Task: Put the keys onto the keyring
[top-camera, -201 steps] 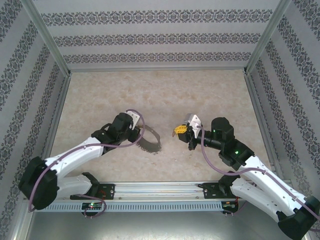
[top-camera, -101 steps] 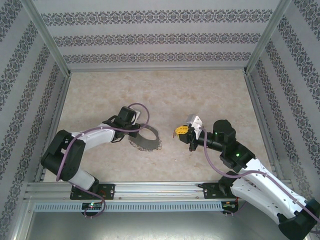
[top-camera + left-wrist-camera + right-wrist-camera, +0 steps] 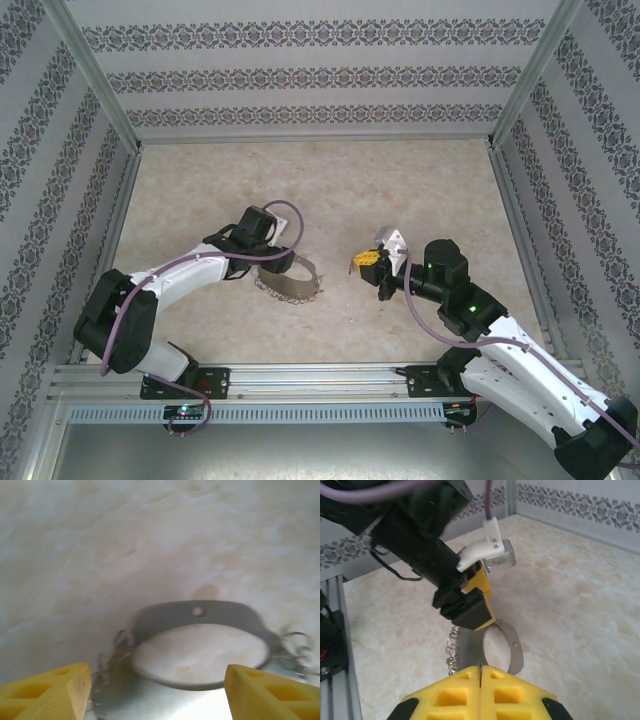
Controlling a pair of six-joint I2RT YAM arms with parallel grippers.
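The small wire rings sticking out at the keyring's end facing my right gripper are next for my left gripper, which moves across the keyring and down to close over them.
The keyring [image 3: 290, 286] is a wide grey metal band fringed with small silvery rings, and it lies on the table. It also shows as the keyring [image 3: 200, 612] and the keyring [image 3: 516, 647]. My left gripper [image 3: 271, 260] hangs just over its far left rim, open, its yellow fingers [image 3: 55, 690] either side of the band and apart from it. In the right wrist view the left gripper [image 3: 475, 600] is just above the ring. My right gripper [image 3: 363, 262] hovers right of the ring, shut. A thin metal blade [image 3: 479, 674], edge-on, is pinched between its pads; I take it for the key, its head hidden.
The table is pale marbled stone [image 3: 330, 180], ringed by patterned walls [image 3: 320, 75]. An aluminium rail [image 3: 320, 380] runs along the near edge by the arm bases. The left arm's purple cable [image 3: 290, 222] loops over its wrist.
My left gripper has opened and let go of the keyring, which has dropped from a tilt to lie on the table. The left arm's base link has swung right. The right gripper barely moved.
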